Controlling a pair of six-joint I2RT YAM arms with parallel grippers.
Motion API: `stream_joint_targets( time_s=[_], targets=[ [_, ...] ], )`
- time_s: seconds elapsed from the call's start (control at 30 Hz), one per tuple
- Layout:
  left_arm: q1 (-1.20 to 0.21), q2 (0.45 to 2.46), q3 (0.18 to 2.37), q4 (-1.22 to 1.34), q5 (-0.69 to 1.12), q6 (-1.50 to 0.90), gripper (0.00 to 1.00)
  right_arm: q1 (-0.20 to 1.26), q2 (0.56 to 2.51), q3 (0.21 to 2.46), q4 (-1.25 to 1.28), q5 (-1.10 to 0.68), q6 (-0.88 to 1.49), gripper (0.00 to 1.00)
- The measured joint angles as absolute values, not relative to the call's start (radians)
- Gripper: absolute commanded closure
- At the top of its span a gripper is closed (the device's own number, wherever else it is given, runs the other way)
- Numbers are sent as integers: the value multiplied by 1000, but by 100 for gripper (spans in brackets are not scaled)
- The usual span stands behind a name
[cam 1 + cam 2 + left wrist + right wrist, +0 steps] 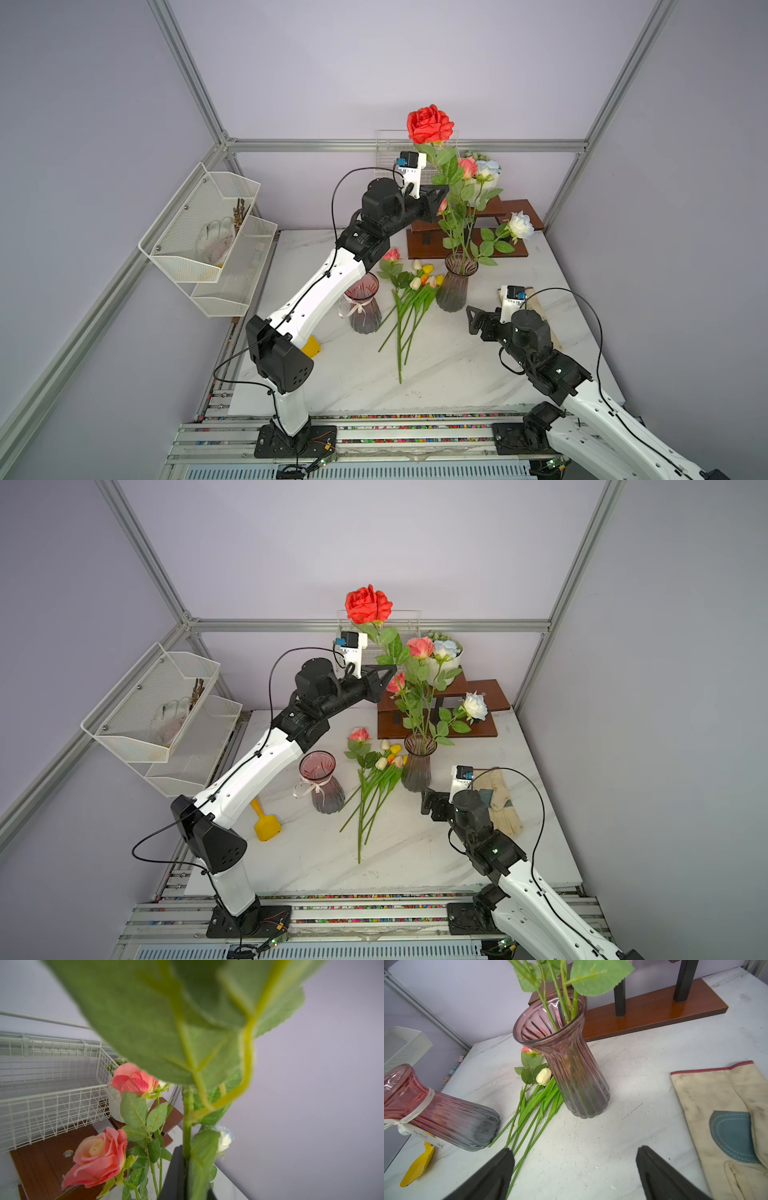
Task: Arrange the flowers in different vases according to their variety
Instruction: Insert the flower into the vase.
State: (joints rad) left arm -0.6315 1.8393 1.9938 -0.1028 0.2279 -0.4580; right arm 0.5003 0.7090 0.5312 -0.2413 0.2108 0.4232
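Observation:
My left gripper, above the plain ribbed vase's opening (461, 264), which holds other roses, lowers the red rose (429, 124) into it next and lets go of the green stem.
My left gripper (443, 195) (390, 672) (187, 1158) is shut on the green stem of a red rose (429, 124) (368, 604), which it holds upright, high over the plain ribbed vase (456, 287) (417, 766) (572, 1064). Whether the stem's end is inside the vase I cannot tell. That vase holds pink roses (97, 1156), a white rose (520, 225) and a pale-blue one (488, 168). One pink rose (391, 254) and several tulips (424, 276) (543, 1076) lie between it and the ribboned vase (364, 305) (438, 1113). My right gripper (473, 318) (575, 1151) hovers open and holds nothing, to the right of the plain vase.
A stepped wooden shelf (498, 247) with a white plant pot (452, 665) stands behind the vases, below a wire basket (52, 1093). A mesh rack (208, 237) hangs at the left. A yellow scoop (266, 824) and a cloth glove (720, 1118) lie on the marble table (449, 374).

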Motion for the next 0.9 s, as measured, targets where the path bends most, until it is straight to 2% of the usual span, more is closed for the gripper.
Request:
stream_joint_targets(
  time_s=[0.33,0.37,0.4,0.47,0.5,0.63,0.73,0.9],
  targets=[
    [-677,1961,2009,-179,142,-371,100,500,707,531,-241,195,414,3],
    [-684,1971,2011,-191,138,-363,94,500,710,531,-240,185,414,4],
    [-691,1980,2013,-205,136,-355,78,500,714,531,-237,174,414,4],
    [-706,1996,2025,-235,138,-337,39,500,726,531,-230,142,414,7],
    [-714,2000,2029,-253,139,-331,27,500,734,531,-225,120,413,8],
    [-739,1990,2017,-310,137,-309,0,502,804,532,-187,4,422,15],
    [-746,1920,1925,-333,115,-288,0,518,873,533,-159,-65,439,19],
    [-742,1686,1706,-363,57,-267,0,609,996,577,-128,-109,467,26]
  ],
)
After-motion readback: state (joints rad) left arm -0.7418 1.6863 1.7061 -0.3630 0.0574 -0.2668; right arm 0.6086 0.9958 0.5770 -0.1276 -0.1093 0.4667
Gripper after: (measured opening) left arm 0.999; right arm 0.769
